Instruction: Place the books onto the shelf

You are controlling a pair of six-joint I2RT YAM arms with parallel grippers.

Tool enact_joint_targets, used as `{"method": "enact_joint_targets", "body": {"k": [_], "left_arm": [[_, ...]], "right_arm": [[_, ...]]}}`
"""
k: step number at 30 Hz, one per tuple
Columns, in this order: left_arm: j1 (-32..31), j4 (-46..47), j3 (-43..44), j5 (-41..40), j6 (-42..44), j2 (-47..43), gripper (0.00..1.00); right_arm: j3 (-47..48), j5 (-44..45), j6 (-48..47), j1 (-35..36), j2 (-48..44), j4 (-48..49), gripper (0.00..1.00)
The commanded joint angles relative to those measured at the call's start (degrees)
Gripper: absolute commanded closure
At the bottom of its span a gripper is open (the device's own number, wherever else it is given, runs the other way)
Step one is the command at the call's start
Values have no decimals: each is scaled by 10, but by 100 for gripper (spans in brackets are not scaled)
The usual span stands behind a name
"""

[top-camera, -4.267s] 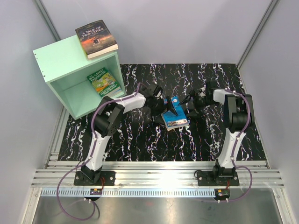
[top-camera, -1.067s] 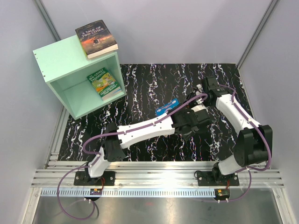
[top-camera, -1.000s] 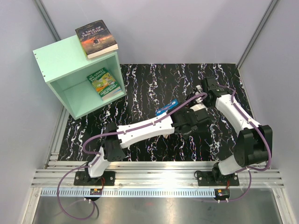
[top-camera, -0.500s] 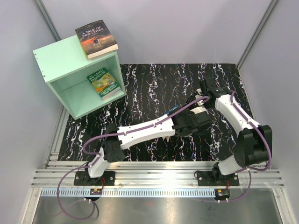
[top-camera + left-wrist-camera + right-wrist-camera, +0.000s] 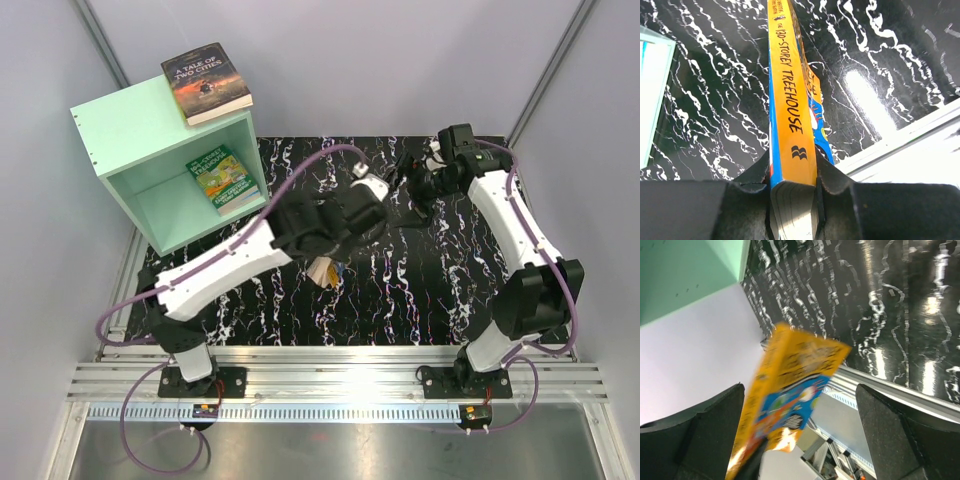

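Next, the left gripper moves up, outward and to the left in the top view over the dark book's cover and releases there, since it lies bare.
A blue-and-orange book (image 5: pixel 790 125) with "130-Storey Treehouse" on its orange spine stands on edge between my left gripper's fingers (image 5: pixel 837 185), and my left gripper (image 5: pixel 792 200) is shut on it. From above, that gripper (image 5: pixel 330 255) holds the book (image 5: pixel 325 272) over the middle of the mat. My right gripper (image 5: pixel 408 190) is open just right of the centre, close to the book. In the right wrist view the book (image 5: pixel 790 385) shows blurred beyond the wide-open right gripper (image 5: pixel 800 440). The mint-green shelf (image 5: pixel 130 125) stands at the far left. A dark book (image 5: pixel 206 82) lies on top of it and a green book lies inside.
A black marbled mat (image 5: pixel 450 290) covers the table. Aluminium rails (image 5: pixel 340 380) run along the near edge by the arm bases. Grey walls close in the left, right and back. The shelf's open face looks toward the mat.
My left gripper shut on the blue-and-orange book, lifted it and carried it slightly left. My right gripper opened, let the book go and drew back.
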Motion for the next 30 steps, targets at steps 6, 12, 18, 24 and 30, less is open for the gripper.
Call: {"method": "enact_joint_targets", "body": {"k": [6, 12, 18, 24, 30], "left_arm": [[132, 110, -7, 118, -21, -142, 100], [309, 331, -55, 251, -86, -221, 100], [359, 641, -116, 174, -138, -253, 100], [369, 812, -120, 47, -136, -226, 100], [404, 878, -124, -63, -196, -194, 98]], "right_arm": [[-37, 97, -11, -66, -43, -42, 0], [-146, 90, 12, -75, -117, -8, 0], [-200, 71, 17, -75, -156, 6, 0], [-215, 67, 11, -74, -174, 3, 0], [-222, 52, 8, -75, -177, 9, 0]]}}
